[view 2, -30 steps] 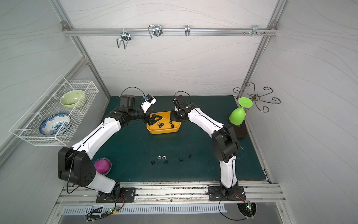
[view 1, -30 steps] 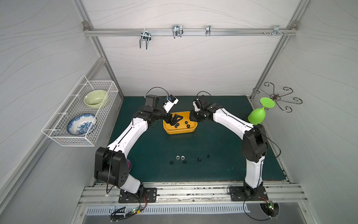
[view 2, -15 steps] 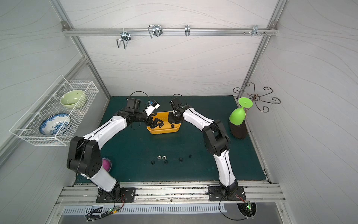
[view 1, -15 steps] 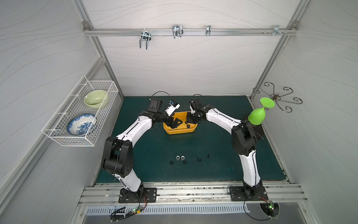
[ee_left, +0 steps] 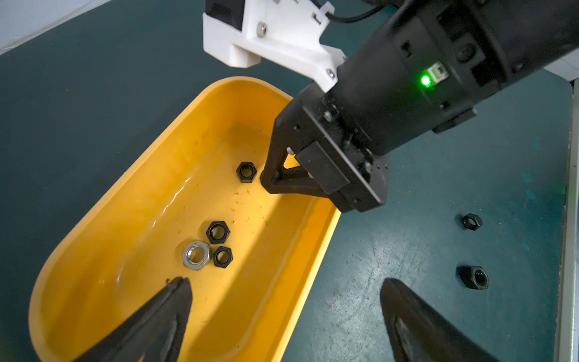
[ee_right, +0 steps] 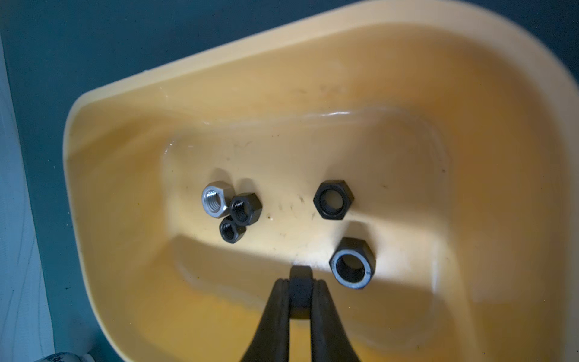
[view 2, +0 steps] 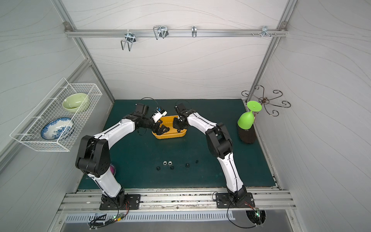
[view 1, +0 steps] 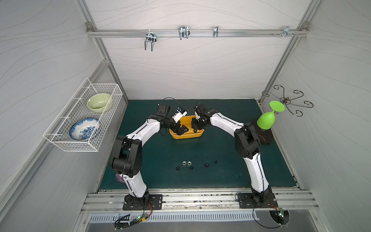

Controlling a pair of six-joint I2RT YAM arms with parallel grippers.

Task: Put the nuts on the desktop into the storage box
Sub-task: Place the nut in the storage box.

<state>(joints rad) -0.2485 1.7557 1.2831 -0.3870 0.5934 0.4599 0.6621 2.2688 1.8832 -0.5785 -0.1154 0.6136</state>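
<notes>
My right gripper should next go down toward the bare bottom of the box, beside the black nuts lying there, and let go of its nut, because the nut still hangs above the bottom of the box.
The yellow-orange storage box (view 1: 186,135) (view 2: 169,136) sits at the back middle of the teal desktop (view 1: 230,176). My right gripper (ee_right: 300,282) (view 1: 195,128) hangs over the box's right end, shut on a black nut (ee_right: 300,293) held edge-on. Several nuts, one silver (ee_right: 214,199) and the others black (ee_right: 333,199), lie inside the box (ee_right: 282,78). My left gripper (ee_left: 285,282) (view 1: 181,130) is open and empty, straddling the box's long rim (ee_left: 316,250). Two silver nuts (view 1: 183,163) and several black ones (view 1: 206,165) lie near the desktop's front.
On the left wall hangs a white wire basket (view 1: 60,140) with a green bowl (view 1: 98,102) and a blue-patterned plate (view 1: 83,128). A green goblet (view 1: 266,120) hangs upside down at the right over a dark block (view 1: 267,136). A pink object (view 2: 112,169) lies beside the left arm's base.
Both arms have lowered their elbows forward while the grippers stayed at the box. The right gripper has shifted slightly left over the box, still shut. The left gripper stays open.
</notes>
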